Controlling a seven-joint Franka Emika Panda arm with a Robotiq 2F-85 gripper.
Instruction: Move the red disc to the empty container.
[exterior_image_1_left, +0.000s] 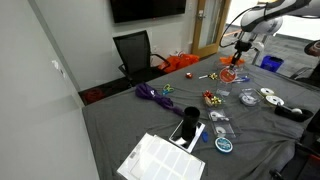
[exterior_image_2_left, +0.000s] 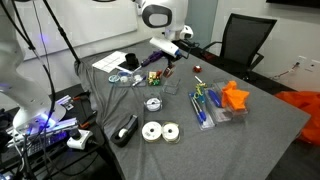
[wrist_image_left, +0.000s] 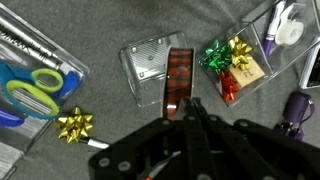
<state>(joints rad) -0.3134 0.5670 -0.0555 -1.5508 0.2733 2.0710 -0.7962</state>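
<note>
The empty clear container (wrist_image_left: 149, 64) is below my gripper and to its left in the wrist view. My gripper should move that way next, go down and let go of the disc (wrist_image_left: 177, 75) inside.
In the wrist view my gripper (wrist_image_left: 190, 105) is shut on the red disc (wrist_image_left: 177, 75). The disc is held edge-on, so it shows as a narrow red-orange strip. It hangs just above a clear square container (wrist_image_left: 145, 65) that lies on the grey table with nothing in it. In both exterior views the gripper (exterior_image_1_left: 240, 48) (exterior_image_2_left: 168, 65) points down over the table, and the disc can be seen hanging from its fingers.
Blue scissors with green handles (wrist_image_left: 35, 85) lie left of the container, with a gold bow (wrist_image_left: 75, 125) below them. Green and red bows (wrist_image_left: 228, 65) and a clear box holding a white tape roll (wrist_image_left: 290, 30) lie to the right. A white sheet (exterior_image_1_left: 160, 158) and a teal round piece (exterior_image_1_left: 224, 146) lie on the table.
</note>
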